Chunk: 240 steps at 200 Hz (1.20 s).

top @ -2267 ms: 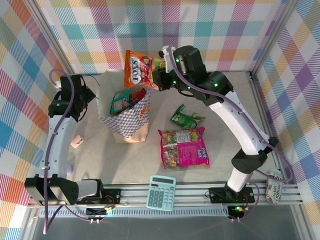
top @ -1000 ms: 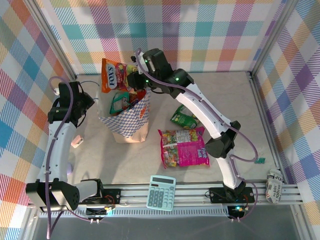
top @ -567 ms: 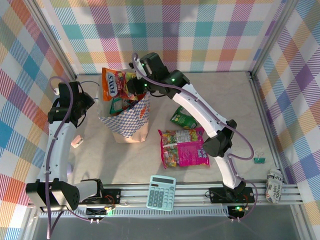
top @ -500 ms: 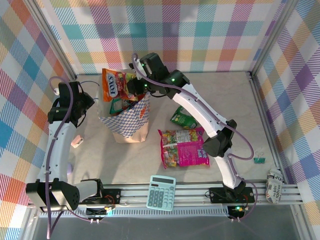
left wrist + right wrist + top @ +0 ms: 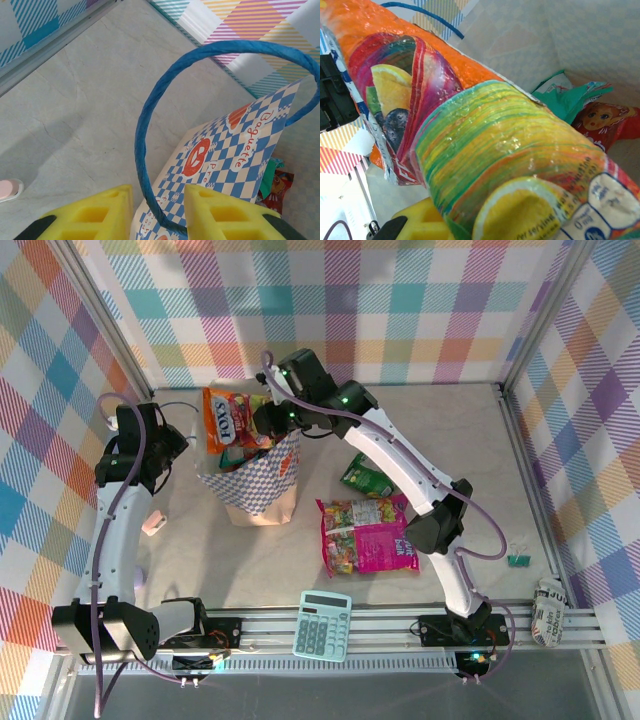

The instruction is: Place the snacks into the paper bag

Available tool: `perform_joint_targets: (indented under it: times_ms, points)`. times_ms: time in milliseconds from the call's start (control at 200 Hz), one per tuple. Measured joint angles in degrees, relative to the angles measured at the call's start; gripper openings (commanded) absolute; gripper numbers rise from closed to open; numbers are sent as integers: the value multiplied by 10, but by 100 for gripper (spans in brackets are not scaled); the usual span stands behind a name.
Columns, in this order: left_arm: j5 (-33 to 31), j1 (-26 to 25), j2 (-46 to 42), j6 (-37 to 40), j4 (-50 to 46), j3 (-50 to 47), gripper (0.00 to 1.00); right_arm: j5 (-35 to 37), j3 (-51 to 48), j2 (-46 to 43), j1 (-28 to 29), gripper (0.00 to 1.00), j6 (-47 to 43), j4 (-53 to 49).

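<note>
The bag's opening is below and slightly back, so my right gripper needs to pull the orange packet (image 5: 226,419) back and down inside, then release it.
The paper bag (image 5: 255,483) stands at the table's left middle, mouth up. My right gripper (image 5: 263,420) is shut on an orange snack packet (image 5: 226,419) that lies tilted across the bag's mouth. In the right wrist view this packet (image 5: 485,145) hides all but one yellow finger (image 5: 417,225); teal (image 5: 560,92) and red (image 5: 602,122) packets lie inside the bag. My left gripper (image 5: 172,446) is at the bag's left, jaws a little apart, with the blue cord handle (image 5: 145,125) passing between them. A magenta packet (image 5: 368,536) and a green packet (image 5: 372,477) lie on the table.
A pale teal calculator (image 5: 322,624) sits at the near edge by the rail. A small pink object (image 5: 153,525) lies left of the bag, and a small clip (image 5: 518,559) at the right. The checkered walls stand close behind the bag.
The right arm has brought the orange packet down and tipped it flatter over the bag's mouth. The left arm and the bag have stayed put.
</note>
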Motion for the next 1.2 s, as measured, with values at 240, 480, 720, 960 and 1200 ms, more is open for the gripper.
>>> perform_joint_targets:
  times_ms: [240, 480, 720, 960, 1200]
  points:
    - [4, 0, 0, 0, 0, 0, 32, -6, -1, 0, 3, 0, -1, -15]
    - [12, 0, 0, 0, 0, 0, 32, -7, -19, 0, 9, 0, -10, -43]
    - [24, 0, 0, 0, 0, 0, 32, -7, -40, 0, 17, 0, -15, -59]
    - [34, 0, 0, 0, 1, 0, 32, -5, -60, 0, 18, 0, -17, -61]
    - [34, 0, 0, 0, 0, 0, 33, -5, -62, 0, 18, 0, -17, -62]
